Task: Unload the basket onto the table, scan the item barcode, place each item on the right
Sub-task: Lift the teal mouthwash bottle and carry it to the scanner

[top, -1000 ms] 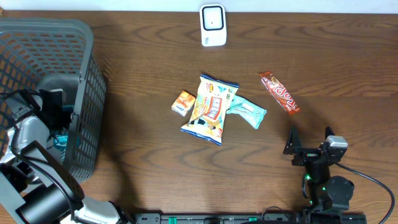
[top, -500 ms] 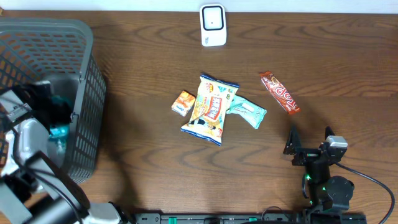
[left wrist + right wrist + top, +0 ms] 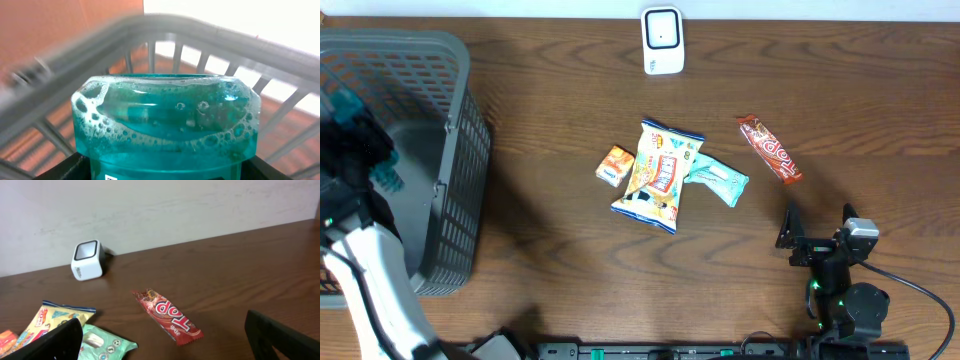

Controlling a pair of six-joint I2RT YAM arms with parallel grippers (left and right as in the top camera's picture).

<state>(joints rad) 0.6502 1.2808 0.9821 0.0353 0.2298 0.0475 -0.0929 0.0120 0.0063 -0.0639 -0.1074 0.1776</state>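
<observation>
My left gripper holds the bottle, and the mint-green packet lies to its right in the overhead view. I need to lift the gripper next, move it across and lower it to release the bottle beside the packet.
A clear teal bottle [image 3: 165,120] of foamy liquid fills the left wrist view, with the black fingers [image 3: 70,167] of my left gripper [image 3: 165,172] shut on its lower sides. From overhead, that gripper [image 3: 360,142] is raised over the grey basket [image 3: 460,150] at the far left, and teal [image 3: 386,178] peeks out around it. The white barcode scanner [image 3: 662,40] stands at the table's far edge, also visible in the right wrist view [image 3: 87,260]. At the near right my right gripper [image 3: 817,232] rests open with nothing between its fingers [image 3: 47,342].
Mid-table lie a small orange box [image 3: 614,165], a yellow snack bag [image 3: 658,175] and a mint-green packet [image 3: 720,180]. A red candy bar [image 3: 770,148] lies to their right. The basket's slatted walls surround the held bottle.
My left arm has lifted the teal bottle up from the basket's floor and toward the far left. The right arm and the items on the table have not moved.
</observation>
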